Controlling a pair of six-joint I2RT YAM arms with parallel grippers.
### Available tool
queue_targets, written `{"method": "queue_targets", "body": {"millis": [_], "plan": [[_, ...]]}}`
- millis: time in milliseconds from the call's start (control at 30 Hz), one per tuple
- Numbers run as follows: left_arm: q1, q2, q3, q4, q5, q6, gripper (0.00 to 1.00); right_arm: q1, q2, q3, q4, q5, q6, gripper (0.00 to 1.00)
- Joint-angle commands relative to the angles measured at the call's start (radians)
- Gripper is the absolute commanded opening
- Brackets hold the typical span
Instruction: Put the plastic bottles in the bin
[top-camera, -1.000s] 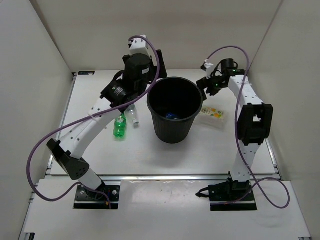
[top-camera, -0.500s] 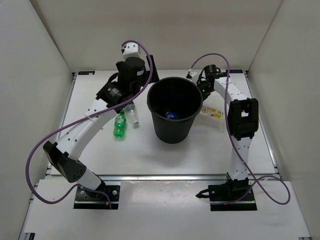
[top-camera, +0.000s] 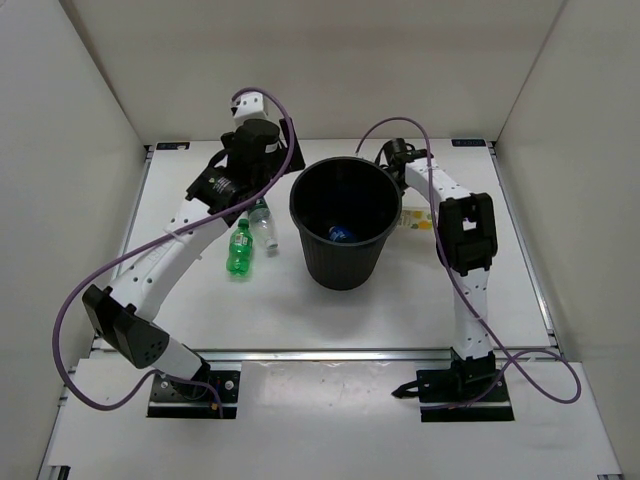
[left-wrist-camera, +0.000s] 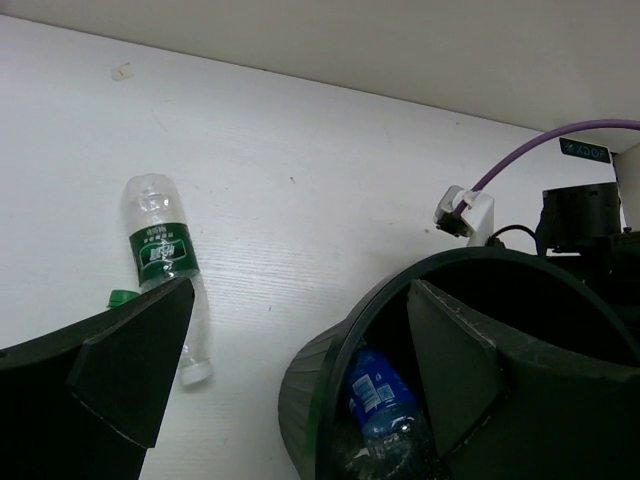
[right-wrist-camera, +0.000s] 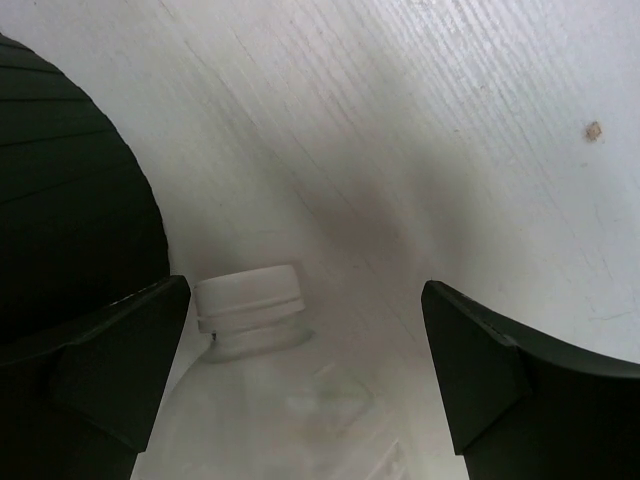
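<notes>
My right gripper should next move slightly down and back, away from the bin's side, and close on the bottle's white cap (right-wrist-camera: 248, 300). The cap is already between my open fingers.
The black bin (top-camera: 345, 262) stands mid-table with the blue-label bottle (top-camera: 340, 233) inside; both show in the left wrist view, the bin (left-wrist-camera: 330, 350) and the bottle (left-wrist-camera: 378, 392). The green-label clear bottle (top-camera: 262, 222) (left-wrist-camera: 160, 248) and the green soda bottle (top-camera: 238, 250) lie left of the bin. The whitish bottle with the yellow-orange label (top-camera: 418, 217) lies right of the bin. My left gripper (top-camera: 288, 165) (left-wrist-camera: 290, 370) is open and empty above the bin's left rim. My right gripper (top-camera: 398, 172) (right-wrist-camera: 305, 370) is open, low over the whitish bottle's white cap (right-wrist-camera: 248, 300).
The white enclosure walls stand close at the back and both sides. Purple cables loop from both arms. The bin's wall (right-wrist-camera: 70, 200) is right beside my right gripper's left finger. The soda bottle's green cap (left-wrist-camera: 122, 296) shows by my left finger.
My right arm has swung left and down to the bin's right rim, over the whitish bottle's cap. My left arm has drawn back and left from the bin.
</notes>
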Motion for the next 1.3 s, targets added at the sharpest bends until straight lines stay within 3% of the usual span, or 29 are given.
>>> {"method": "queue_targets", "body": {"millis": [0,267,533,700,867,1033,1100,1267], "plan": [[0.010,-0.055,-0.023,0.008,0.031,-0.013,0.99,0.005,-0.075,-0.054,0.013,0.011,-0.026,0.99],[0.027,-0.070,-0.053,0.014,0.036,-0.021,0.99,-0.012,-0.150,-0.171,0.034,-0.028,-0.010,0.98],[0.021,-0.081,-0.060,0.023,0.036,-0.025,0.99,0.011,-0.214,-0.330,0.200,0.093,0.035,0.77],[0.023,-0.101,-0.076,0.017,0.029,-0.035,0.98,0.012,-0.247,-0.380,0.245,0.191,0.041,0.69],[0.023,-0.130,-0.101,0.028,0.033,-0.041,0.99,0.025,-0.279,-0.415,0.312,0.216,0.056,0.49],[0.024,-0.165,-0.119,0.032,0.027,-0.045,0.99,0.038,-0.273,-0.421,0.319,0.282,0.057,0.41],[0.035,-0.177,-0.133,0.035,0.024,-0.050,0.99,0.032,-0.270,-0.406,0.300,0.264,0.064,0.27],[0.038,-0.197,-0.147,0.041,0.021,-0.053,0.99,0.012,-0.294,-0.409,0.302,0.242,0.093,0.26]]}}
